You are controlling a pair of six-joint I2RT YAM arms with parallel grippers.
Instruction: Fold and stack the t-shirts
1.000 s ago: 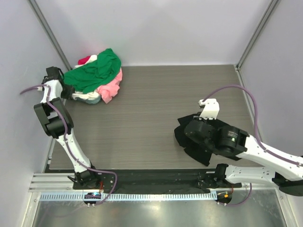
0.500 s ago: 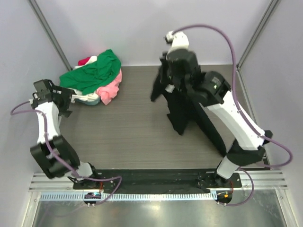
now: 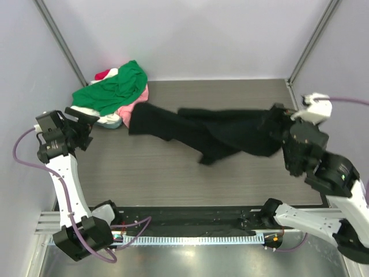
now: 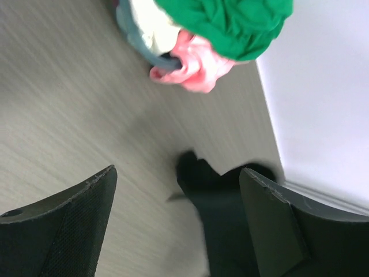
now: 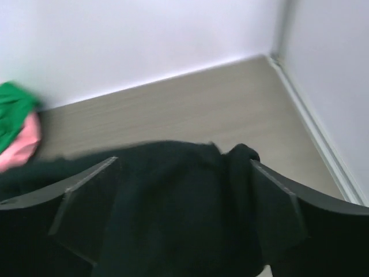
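Note:
The black shirt's end by the pile is free, so I should move my left gripper toward the right in the top view and down onto that end.
A large black t-shirt point(image 3: 213, 130) lies stretched in a rumpled band across the table, from beside the pile to my right gripper point(image 3: 277, 127). In the right wrist view that gripper point(image 5: 183, 161) stands open, its fingers wide on either side of the bunched black cloth point(image 5: 173, 213). A pile of t-shirts sits at the back left: green point(image 3: 115, 86) on top, pink point(image 3: 135, 104), a bit of red point(image 3: 104, 73) and white point(image 3: 106, 118). My left gripper point(image 3: 89, 124) is open near the pile. In its wrist view point(image 4: 177, 170) nothing is between the fingers, and the black shirt's end point(image 4: 222, 202) lies just beyond.
The grey wood-grain tabletop point(image 3: 173, 167) is enclosed by pale walls at the back and sides, with metal posts point(image 3: 57, 40) in the corners. The pile point(image 4: 219, 29) lies close to the left wall. Both arm bases sit on the rail point(image 3: 184, 222) at the near edge.
The right arm rose and swung to the right side, laying the hanging black shirt out across the table, and its jaws opened. The left gripper moved well up and across near the pile.

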